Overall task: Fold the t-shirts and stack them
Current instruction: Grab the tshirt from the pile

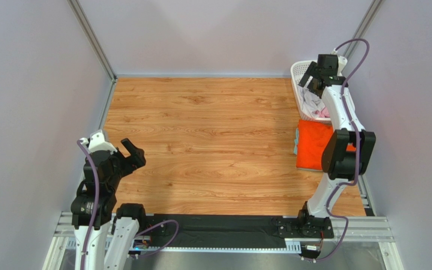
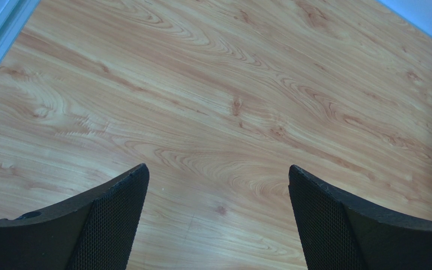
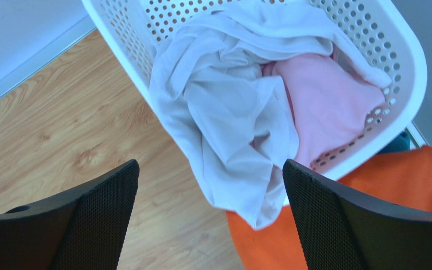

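The white t-shirt lies partly over the pale pink one, so my right gripper will next lower into the basket onto a crumpled fold of the white t-shirt.
A white t-shirt lies crumpled in the white lattice basket and hangs over its near rim. A pale pink t-shirt lies in the basket beside it. A bright orange t-shirt lies folded on the table just in front of the basket; it also shows in the right wrist view. My right gripper is open and empty above the basket's left side, its jaws either side of the hanging white cloth, apart from it. My left gripper is open and empty over bare wood at the near left.
A teal cloth edge shows at the orange shirt's left side and under the basket. Grey walls enclose the wooden table on the left, back and right. A metal rail runs along the near edge.
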Motion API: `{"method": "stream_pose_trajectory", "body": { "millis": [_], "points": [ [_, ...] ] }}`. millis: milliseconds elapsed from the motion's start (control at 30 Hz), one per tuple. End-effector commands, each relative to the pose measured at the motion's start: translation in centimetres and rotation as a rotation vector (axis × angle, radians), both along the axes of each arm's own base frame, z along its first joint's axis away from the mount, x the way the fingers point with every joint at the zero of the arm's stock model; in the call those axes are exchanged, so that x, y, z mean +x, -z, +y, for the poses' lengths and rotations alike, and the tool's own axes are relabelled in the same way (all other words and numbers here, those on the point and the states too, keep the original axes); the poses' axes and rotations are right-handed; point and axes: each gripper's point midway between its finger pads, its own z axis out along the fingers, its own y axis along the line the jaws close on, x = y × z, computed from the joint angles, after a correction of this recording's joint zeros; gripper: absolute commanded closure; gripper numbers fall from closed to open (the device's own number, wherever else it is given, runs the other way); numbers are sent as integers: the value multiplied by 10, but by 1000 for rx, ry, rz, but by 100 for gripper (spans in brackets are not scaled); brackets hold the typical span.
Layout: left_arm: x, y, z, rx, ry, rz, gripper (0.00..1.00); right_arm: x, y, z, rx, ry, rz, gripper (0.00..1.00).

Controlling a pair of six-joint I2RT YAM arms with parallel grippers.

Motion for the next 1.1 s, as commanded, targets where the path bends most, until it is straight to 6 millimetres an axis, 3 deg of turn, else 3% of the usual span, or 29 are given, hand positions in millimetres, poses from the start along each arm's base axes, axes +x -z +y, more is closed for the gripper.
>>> {"method": "stream_pose_trajectory", "body": {
  "millis": [0, 67, 200, 467, 533, 567, 633, 667, 833, 900, 1033, 1067],
  "points": [
    [-2, 1, 2, 7, -8, -2, 0, 29, 3, -23, -75, 38, -2, 1],
    [-1, 2, 2, 2, -11, -1, 0, 45, 2, -25, -81, 29, -16, 1],
    [0, 2, 1, -12, -18, -4, 0, 64, 29, -22, -65, 9, 30, 7],
    [0, 1, 5, -7, -39, -5, 0, 59, 70, -23, -45, 32, 111, 19],
    [-2, 1, 7, -6, -51, -11, 0, 59, 76, -24, -48, 34, 118, 25],
    [-3, 2, 7, -7, -56, -11, 0, 59, 78, -25, -51, 40, 121, 36],
    [-4, 2, 9, -6, -64, -19, 0, 59, 81, -26, -55, 40, 128, 46],
    [-4, 2, 10, -5, -68, -21, 0, 59, 80, -26, -59, 40, 128, 58],
    [-7, 1, 11, -3, -74, -41, 0, 58, 69, -27, -67, 37, 111, 83],
    [-8, 1, 12, 1, -80, -50, 0, 59, 60, -25, -63, 23, 96, 99],
    [-9, 0, 13, 5, -83, -56, 0, 58, 29, -24, -79, -12, 45, 100],
    [-9, 0, 12, 2, -80, -58, 0, 56, 11, -21, -89, -33, 17, 100]
  ]
}}
